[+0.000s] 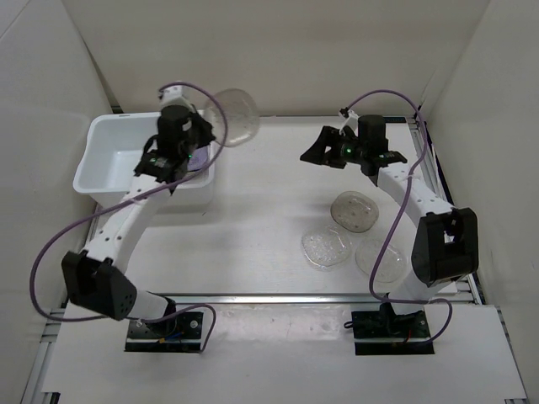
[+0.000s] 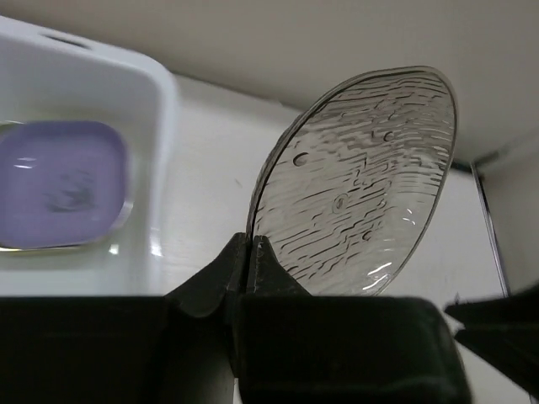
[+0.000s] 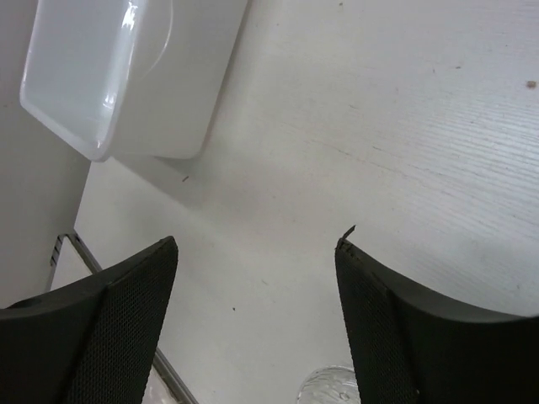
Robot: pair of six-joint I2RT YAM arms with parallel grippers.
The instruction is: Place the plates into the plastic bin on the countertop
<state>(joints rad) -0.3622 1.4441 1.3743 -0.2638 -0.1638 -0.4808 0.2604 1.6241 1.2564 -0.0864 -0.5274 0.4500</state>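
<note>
The bin's empty bottom is below, left in the top view, so my left gripper will next pass the purple plate (image 2: 59,181), descend and release there.
My left gripper (image 1: 205,133) is shut on the rim of a round clear ribbed plate (image 1: 235,116) and holds it tilted in the air just right of the white plastic bin (image 1: 99,135). In the left wrist view the jaws (image 2: 250,246) pinch the plate (image 2: 362,185) at its lower edge. A purple rounded-square plate (image 2: 59,181) lies inside the bin (image 2: 162,118). My right gripper (image 1: 317,150) is open and empty above the middle of the white countertop (image 1: 261,202). Three more clear plates (image 1: 354,210) (image 1: 327,247) (image 1: 381,258) lie at the right front.
Metal rails (image 1: 295,298) edge the countertop at the front and right. White walls stand close behind and beside the bin. The right wrist view shows the bin (image 3: 84,76) at the far left and one clear plate's edge (image 3: 328,389) below the open fingers.
</note>
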